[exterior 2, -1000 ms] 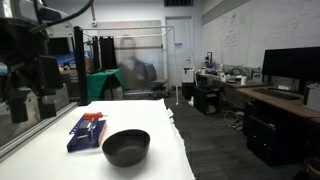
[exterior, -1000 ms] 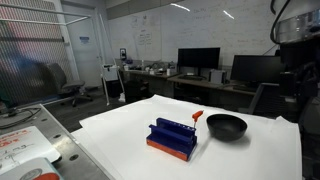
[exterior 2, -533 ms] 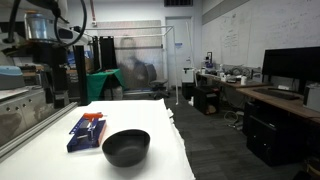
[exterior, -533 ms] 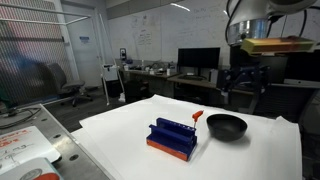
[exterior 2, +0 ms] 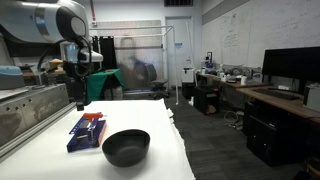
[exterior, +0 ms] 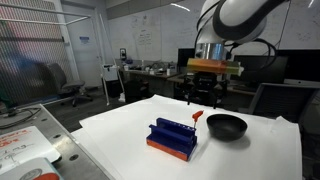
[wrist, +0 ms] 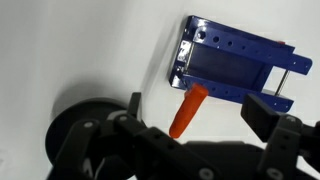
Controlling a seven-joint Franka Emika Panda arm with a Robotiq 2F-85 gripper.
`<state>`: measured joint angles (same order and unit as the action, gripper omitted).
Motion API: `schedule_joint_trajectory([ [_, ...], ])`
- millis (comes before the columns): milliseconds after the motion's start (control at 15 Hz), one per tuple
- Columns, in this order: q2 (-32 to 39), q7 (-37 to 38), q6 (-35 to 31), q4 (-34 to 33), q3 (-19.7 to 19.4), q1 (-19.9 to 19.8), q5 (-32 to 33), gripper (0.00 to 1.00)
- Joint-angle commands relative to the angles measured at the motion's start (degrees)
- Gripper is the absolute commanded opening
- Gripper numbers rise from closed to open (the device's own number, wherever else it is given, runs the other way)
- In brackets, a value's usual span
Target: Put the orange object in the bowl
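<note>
The robot's gripper will come down next over the upper part of the orange object (exterior: 197,114) beside the rack (exterior: 172,137), with one finger on either side, since the fingers already frame it.
The orange object (exterior: 197,116) is a slim orange-red piece standing at the end of the blue rack (exterior: 172,137) that faces the bowl. In the wrist view it (wrist: 188,110) lies between the rack (wrist: 235,70) and the black bowl (wrist: 72,128). The bowl (exterior: 226,126) sits on the white table beside the rack and looks empty; it also shows in an exterior view (exterior 2: 126,147). My gripper (exterior: 204,97) hangs open and empty above the orange object, well clear of it. In the wrist view the jaws (wrist: 198,108) frame the orange object.
The white table (exterior: 120,135) bears only the rack and the bowl. Desks with monitors (exterior: 198,60) stand behind it. A side bench with printed sheets (exterior: 20,150) is beside the table. The rack also shows in an exterior view (exterior 2: 86,131).
The arm has swung in from the side and come down over the table, so the gripper now hangs above the rack end and the orange object. Nothing on the table has moved.
</note>
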<state>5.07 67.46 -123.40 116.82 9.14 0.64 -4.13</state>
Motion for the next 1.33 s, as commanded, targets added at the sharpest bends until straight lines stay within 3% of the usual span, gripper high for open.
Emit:
schedule_joint_trajectory([
  [0, 5.8, 6.9, -0.7, -4.6, -3.2, 2.6, 1.6, 1.0],
  [67, 7.0, 7.6, 0.1, -5.2, -3.8, 3.0, 1.2, 1.0],
  [133, 8.1, 8.1, 0.5, -5.7, -4.4, 3.3, 1.0, 0.75],
  [267, 9.7, 9.1, 1.2, -6.5, -5.4, 4.0, 1.1, 0.66],
  [733, 10.9, 10.1, 1.8, -7.7, -6.2, 5.5, 0.5, 0.12],
  [867, 9.9, 11.3, 2.6, -7.8, -6.4, 6.1, 1.4, 0.06],
  [1267, -0.8, 14.9, 9.4, -5.7, -6.8, 6.9, 7.0, 0.11],
])
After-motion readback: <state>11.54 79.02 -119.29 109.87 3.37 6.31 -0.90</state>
